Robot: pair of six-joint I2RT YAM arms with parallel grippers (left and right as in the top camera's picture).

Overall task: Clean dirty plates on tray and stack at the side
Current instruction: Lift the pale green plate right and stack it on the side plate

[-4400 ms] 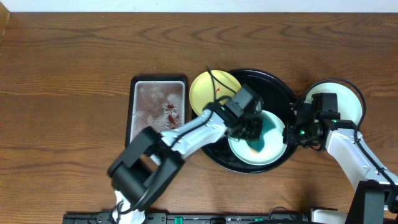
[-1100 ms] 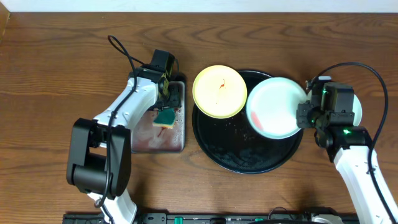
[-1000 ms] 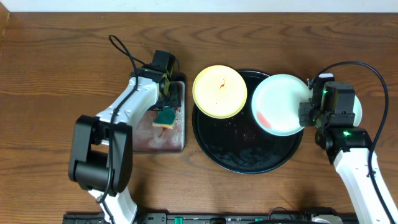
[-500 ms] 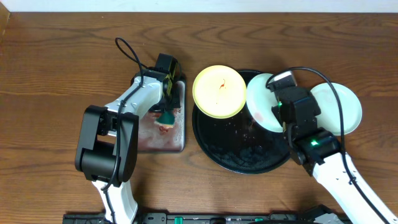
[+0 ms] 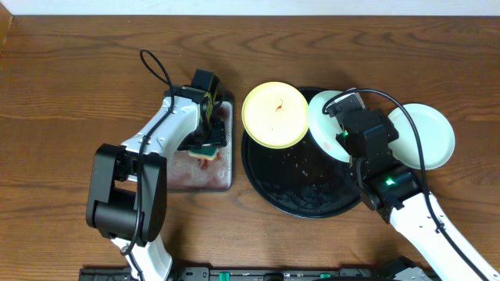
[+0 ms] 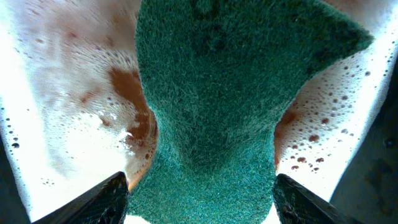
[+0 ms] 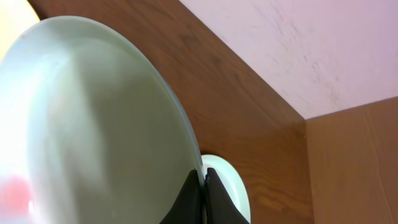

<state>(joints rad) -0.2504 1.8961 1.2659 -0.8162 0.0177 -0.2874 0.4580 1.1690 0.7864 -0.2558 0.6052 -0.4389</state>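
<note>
The tilted plate in my right gripper will next swing over the second mint plate (image 5: 428, 134) (image 7: 229, 185), which is below it and to its right in the overhead view. Then I will lower it flat and let it go.
In the left wrist view a teal sponge (image 6: 211, 106) lies in foamy, red-tinged water, between the wide-apart fingers of my open left gripper (image 6: 200, 190). From overhead that gripper (image 5: 207, 134) hangs over the sponge (image 5: 205, 151). My right gripper (image 5: 344, 129) is shut on the rim of a pale mint plate (image 5: 324, 123), held tilted above the round black tray (image 5: 305, 195). Its fingertips (image 7: 198, 190) pinch the plate (image 7: 93, 124), which has a red smear low on its face. A pale yellow plate (image 5: 275, 115) with a small red mark rests on the tray's far left rim. A second mint plate (image 5: 428, 134) lies on the table to the right.
The sponge sits in a rectangular grey metal tray (image 5: 226, 176) of soapy water left of the black tray. Cables loop above both arms. The right arm reaches in from the front right across the black tray's edge. Bare wooden tabletop (image 5: 78, 86) surrounds everything.
The left gripper has squeezed the sponge in the grey tray and opened again. The right arm has risen, tipping its mint plate more upright over the tray's right side.
</note>
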